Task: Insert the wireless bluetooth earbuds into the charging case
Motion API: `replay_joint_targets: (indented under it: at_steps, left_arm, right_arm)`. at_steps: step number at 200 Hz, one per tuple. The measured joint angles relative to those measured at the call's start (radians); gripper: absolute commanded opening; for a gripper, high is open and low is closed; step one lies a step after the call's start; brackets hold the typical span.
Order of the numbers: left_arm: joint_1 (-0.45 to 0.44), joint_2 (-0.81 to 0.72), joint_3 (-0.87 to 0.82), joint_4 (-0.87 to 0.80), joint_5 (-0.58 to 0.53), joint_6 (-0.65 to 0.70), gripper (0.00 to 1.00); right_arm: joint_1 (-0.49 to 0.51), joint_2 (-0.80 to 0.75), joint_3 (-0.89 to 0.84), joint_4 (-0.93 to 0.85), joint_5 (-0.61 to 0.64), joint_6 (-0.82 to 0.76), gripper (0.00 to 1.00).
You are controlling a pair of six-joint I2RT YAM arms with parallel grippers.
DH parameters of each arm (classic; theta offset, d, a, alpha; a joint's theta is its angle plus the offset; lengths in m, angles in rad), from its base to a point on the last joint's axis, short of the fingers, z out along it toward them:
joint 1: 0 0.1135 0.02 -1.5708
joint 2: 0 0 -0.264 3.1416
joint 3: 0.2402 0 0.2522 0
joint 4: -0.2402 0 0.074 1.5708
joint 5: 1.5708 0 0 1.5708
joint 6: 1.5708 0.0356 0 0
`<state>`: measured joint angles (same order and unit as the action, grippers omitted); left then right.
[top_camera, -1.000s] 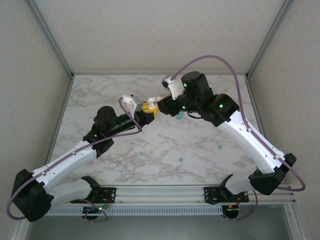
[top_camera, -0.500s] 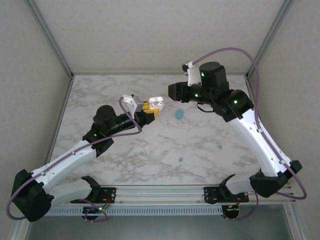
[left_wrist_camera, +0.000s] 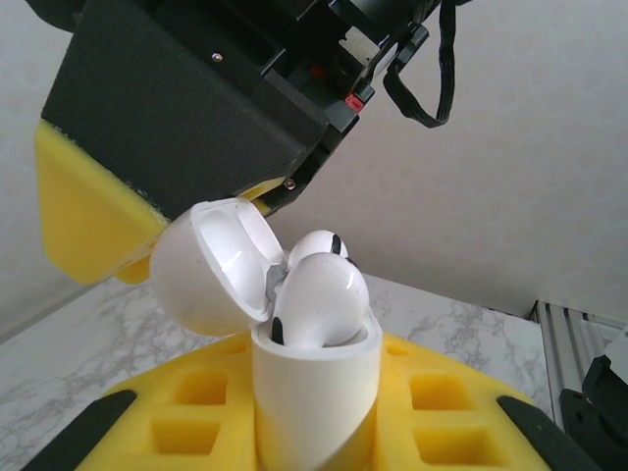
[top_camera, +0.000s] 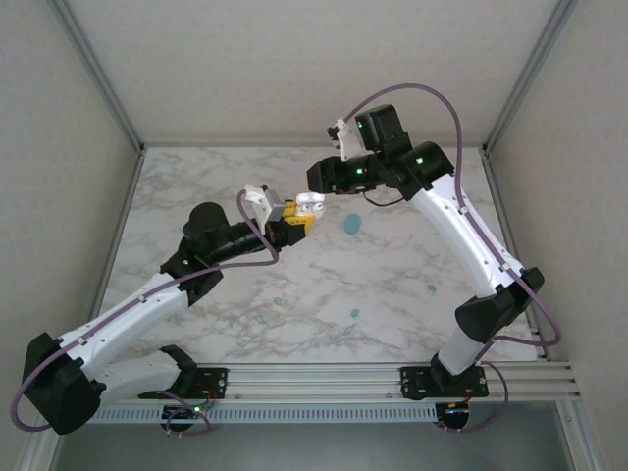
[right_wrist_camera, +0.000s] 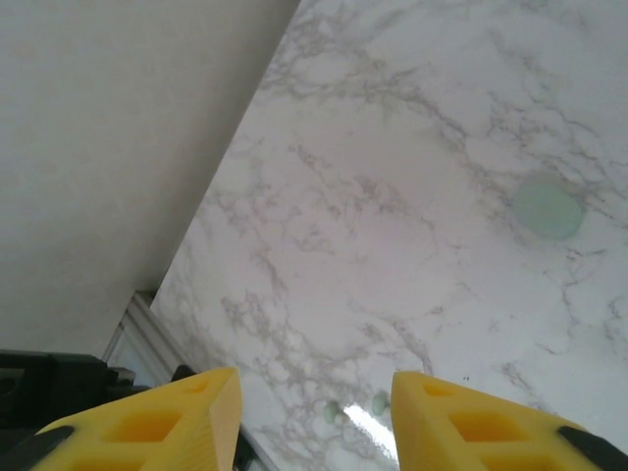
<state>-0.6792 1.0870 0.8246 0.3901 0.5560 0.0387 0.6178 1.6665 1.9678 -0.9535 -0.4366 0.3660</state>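
Note:
Next, my left gripper tilts downward and lowers the white charging case (top_camera: 310, 202) onto the bare marble below to release it, since both earbuds sit in its sockets.
My left gripper (top_camera: 294, 216) is shut on a white charging case (left_wrist_camera: 314, 392), which stands upright between its yellow fingers (left_wrist_camera: 461, 412). The case's lid (left_wrist_camera: 211, 265) is tipped open to the left. Two white wireless bluetooth earbuds (left_wrist_camera: 319, 294) sit in the case's sockets, their rounded tops standing out of it. In the top view the open case (top_camera: 310, 202) hangs above the table. My right gripper (top_camera: 317, 179) hovers just behind and above it, apart from it. In the right wrist view the right gripper (right_wrist_camera: 314, 383) is open with nothing between its yellow fingers (right_wrist_camera: 177, 422).
A pale teal disc (top_camera: 351, 225) lies flat on the marble table (top_camera: 392, 265) right of the held case. Small teal spots (top_camera: 430, 288), (top_camera: 354, 314), (top_camera: 278, 300) lie nearer the front. Two pale green spots (right_wrist_camera: 380, 400) show below the right fingers.
My right gripper has let go at the case, opened, and drawn back away from it. The left gripper still holds the case, shifted slightly right.

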Motion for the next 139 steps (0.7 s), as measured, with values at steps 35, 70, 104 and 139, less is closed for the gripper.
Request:
replay_joint_targets:
  at_steps: [35,70,104,139]
  left_arm:
    - [-0.001,0.003,0.000,-0.003,-0.012,-0.001,0.14]
    - [-0.001,0.018,0.000,0.002,-0.037,-0.013,0.14]
    - [-0.001,0.023,0.000,0.002,-0.048,-0.017,0.14]
    - [-0.001,0.028,0.009,-0.055,-0.112,-0.016,0.14]
  right_arm:
    - [-0.005,-0.024,-0.010,-0.006,-0.039,-0.023,0.44]
    - [-0.005,-0.100,-0.072,-0.008,-0.053,-0.038,0.45]
    - [-0.005,-0.148,-0.120,-0.005,-0.038,-0.039,0.46]
    - [-0.007,-0.207,-0.202,0.034,0.110,-0.025,0.50]
